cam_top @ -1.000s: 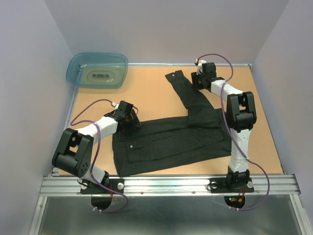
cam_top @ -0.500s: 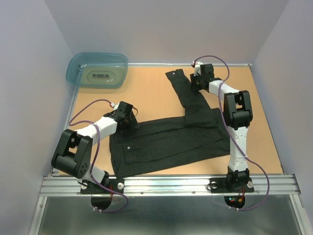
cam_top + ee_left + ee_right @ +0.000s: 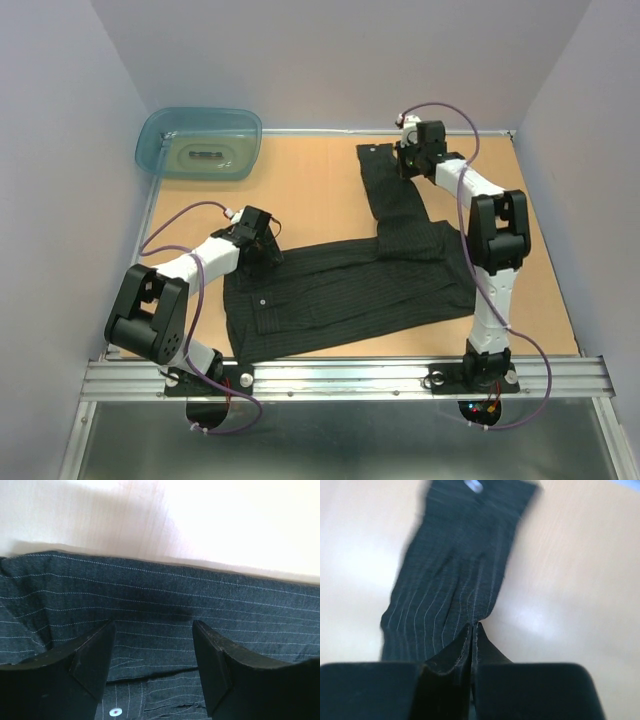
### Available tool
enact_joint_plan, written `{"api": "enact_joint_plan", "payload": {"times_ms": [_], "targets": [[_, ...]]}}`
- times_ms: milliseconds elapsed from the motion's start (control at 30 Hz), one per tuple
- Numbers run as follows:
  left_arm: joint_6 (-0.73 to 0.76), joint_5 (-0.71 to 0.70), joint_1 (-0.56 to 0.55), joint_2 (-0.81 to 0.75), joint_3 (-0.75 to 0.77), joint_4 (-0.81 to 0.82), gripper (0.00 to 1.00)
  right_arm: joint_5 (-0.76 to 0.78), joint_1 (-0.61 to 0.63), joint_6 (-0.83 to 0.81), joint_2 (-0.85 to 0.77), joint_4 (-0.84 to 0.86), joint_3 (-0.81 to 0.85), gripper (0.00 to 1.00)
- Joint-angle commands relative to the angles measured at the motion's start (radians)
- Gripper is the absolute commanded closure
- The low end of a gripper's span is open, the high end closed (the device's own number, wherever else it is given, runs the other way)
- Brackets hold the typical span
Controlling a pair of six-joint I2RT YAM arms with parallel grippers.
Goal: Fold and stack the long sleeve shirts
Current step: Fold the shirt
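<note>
The outstretched sleeve's cuff still sticks out past the shirt's body, so my left gripper swings across the shirt, rightward in the top view, onto it next.
The long sleeve shirt, black with thin pinstripes, lies spread across the middle of the table, and one sleeve runs toward the far edge. My right gripper is shut on that sleeve's right edge close to the cuff. The right wrist view has the jaws pinched together on the striped sleeve, with a pale cuff button at the top. My left gripper hovers open over the shirt's upper left edge. Its fingers straddle flat cloth without gripping, and a small button shows below.
A translucent teal tub sits at the far left corner of the wooden table. Grey walls close in on three sides. A metal rail carries both arm bases at the near edge.
My right gripper closed on the sleeve's edge and shifted the cuff end to the right. The left gripper stayed open over the shirt's left edge.
</note>
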Motion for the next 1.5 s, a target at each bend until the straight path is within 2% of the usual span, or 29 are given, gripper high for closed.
{"api": "enact_joint_plan", "payload": {"times_ms": [0, 200, 300, 400, 467, 500, 600, 633, 733, 800, 900, 1000, 1033, 1167, 1200, 1233, 1333, 1467], "targets": [[0.017, -0.034, 0.003, -0.023, 0.051, -0.026, 0.26, -0.057, 0.023, 0.013, -0.275, 0.021, -0.064, 0.99], [0.011, -0.030, 0.003, -0.024, 0.058, -0.024, 0.26, -0.134, 0.138, 0.103, -0.556, 0.019, -0.349, 0.99], [0.005, -0.022, 0.003, -0.036, 0.064, -0.024, 0.26, -0.178, 0.240, 0.152, -0.702, 0.014, -0.522, 0.99], [-0.006, -0.018, 0.003, -0.070, 0.077, -0.029, 0.25, -0.232, 0.377, 0.220, -0.797, -0.008, -0.675, 0.95], [-0.010, -0.019, 0.003, -0.086, 0.086, -0.033, 0.24, -0.246, 0.423, 0.250, -0.834, -0.018, -0.755, 0.91], [-0.013, -0.018, 0.003, -0.104, 0.094, -0.038, 0.23, -0.254, 0.458, 0.278, -0.860, -0.033, -0.816, 0.84], [-0.017, -0.013, 0.003, -0.132, 0.107, -0.049, 0.21, -0.272, 0.486, 0.312, -0.914, -0.090, -0.890, 0.72], [-0.015, -0.007, 0.002, -0.154, 0.110, -0.049, 0.21, -0.280, 0.492, 0.312, -0.932, -0.111, -0.913, 0.62], [0.003, 0.005, -0.004, -0.202, 0.115, -0.050, 0.18, -0.236, 0.495, 0.315, -1.027, -0.214, -0.892, 0.45], [0.025, 0.010, -0.018, -0.225, 0.127, -0.046, 0.15, -0.156, 0.494, 0.326, -1.078, -0.289, -0.859, 0.40], [0.063, -0.014, -0.070, -0.256, 0.152, -0.034, 0.12, 0.165, 0.492, 0.388, -1.129, -0.353, -0.794, 0.33], [0.088, -0.034, -0.147, -0.241, 0.198, -0.027, 0.12, 0.339, 0.471, 0.444, -1.103, -0.387, -0.765, 0.33], [0.097, -0.057, -0.179, -0.218, 0.215, -0.026, 0.12, 0.390, 0.424, 0.494, -1.092, -0.394, -0.765, 0.33], [0.146, -0.159, -0.355, -0.120, 0.316, -0.012, 0.07, 0.383, 0.197, 0.615, -1.079, -0.403, -0.800, 0.33], [0.166, -0.180, -0.431, -0.091, 0.368, -0.012, 0.07, 0.378, 0.151, 0.646, -1.089, -0.401, -0.811, 0.32], [0.174, -0.218, -0.463, -0.031, 0.397, -0.012, 0.07, 0.380, 0.082, 0.663, -1.095, -0.403, -0.815, 0.29], [0.187, -0.248, -0.577, 0.081, 0.537, -0.029, 0.07, 0.377, 0.006, 0.695, -1.092, -0.406, -0.828, 0.24], [0.186, -0.269, -0.668, 0.320, 0.742, -0.079, 0.10, 0.361, -0.113, 0.757, -1.086, -0.409, -0.869, 0.18]]}}
